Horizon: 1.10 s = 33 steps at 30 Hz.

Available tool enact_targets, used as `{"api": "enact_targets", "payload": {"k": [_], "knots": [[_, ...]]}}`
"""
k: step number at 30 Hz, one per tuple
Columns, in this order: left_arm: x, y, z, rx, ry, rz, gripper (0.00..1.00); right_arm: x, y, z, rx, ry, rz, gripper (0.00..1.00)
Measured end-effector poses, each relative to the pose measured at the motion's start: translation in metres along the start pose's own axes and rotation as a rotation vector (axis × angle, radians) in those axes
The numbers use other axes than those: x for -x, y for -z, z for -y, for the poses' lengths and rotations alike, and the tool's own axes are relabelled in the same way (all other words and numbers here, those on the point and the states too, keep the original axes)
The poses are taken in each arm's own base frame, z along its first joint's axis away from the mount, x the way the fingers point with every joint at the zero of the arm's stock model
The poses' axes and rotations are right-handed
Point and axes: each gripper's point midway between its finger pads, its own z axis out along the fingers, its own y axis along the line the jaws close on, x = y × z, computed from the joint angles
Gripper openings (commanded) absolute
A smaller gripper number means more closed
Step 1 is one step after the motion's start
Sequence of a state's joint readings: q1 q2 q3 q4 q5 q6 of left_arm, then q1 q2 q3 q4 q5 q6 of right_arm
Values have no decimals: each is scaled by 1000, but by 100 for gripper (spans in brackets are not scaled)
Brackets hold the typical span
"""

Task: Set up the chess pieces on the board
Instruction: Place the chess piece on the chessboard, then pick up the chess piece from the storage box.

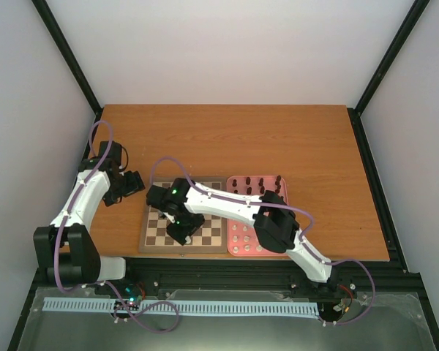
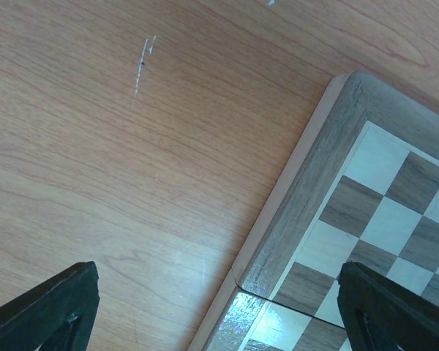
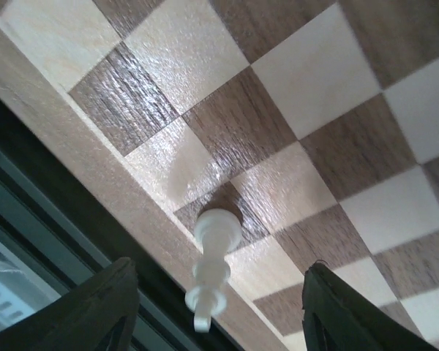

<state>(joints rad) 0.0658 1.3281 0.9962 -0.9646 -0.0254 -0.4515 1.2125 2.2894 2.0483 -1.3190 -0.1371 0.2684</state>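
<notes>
A cream piece is in the tray's near row, to the right of the right gripper in the top view. The right gripper will lift, cross clear of the board's piece and lower to the cream piece.
The wooden chessboard (image 1: 155, 232) lies at the near middle of the table. My right gripper (image 1: 184, 234) hangs over its near rows. In the right wrist view a cream-white chess piece (image 3: 216, 257) stands upright on a dark square of the board (image 3: 314, 73) next to the near rim. It sits between the open fingers of the right gripper (image 3: 219, 292), and neither finger touches it. My left gripper (image 1: 132, 183) is open and empty beside the board's far left corner. The left wrist view shows that gripper (image 2: 218, 292) over the rim (image 2: 314, 175).
A pink tray (image 1: 230, 219) lies against the board's right side. It holds several dark pieces (image 1: 260, 186) at its far end and cream ones (image 1: 241, 246) nearer. The right arm's elbow (image 1: 274, 223) hangs over the tray. The table's near edge is just past the board.
</notes>
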Motion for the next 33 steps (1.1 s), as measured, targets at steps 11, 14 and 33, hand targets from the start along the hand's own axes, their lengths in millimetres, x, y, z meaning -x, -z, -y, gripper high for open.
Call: {"api": "enact_targets", "payload": {"k": [11,14,33], "knots": [[-1,0,0,-3,-2,-4,100,-13,98,18,0,-67,211,59],[-1,0,1,-7,-5,-5,100,-37,119,57,-22,-187,251,58],[-3,0,6,-33,-11,-17,100,-200,39,165,-36,-731,74,45]]}}
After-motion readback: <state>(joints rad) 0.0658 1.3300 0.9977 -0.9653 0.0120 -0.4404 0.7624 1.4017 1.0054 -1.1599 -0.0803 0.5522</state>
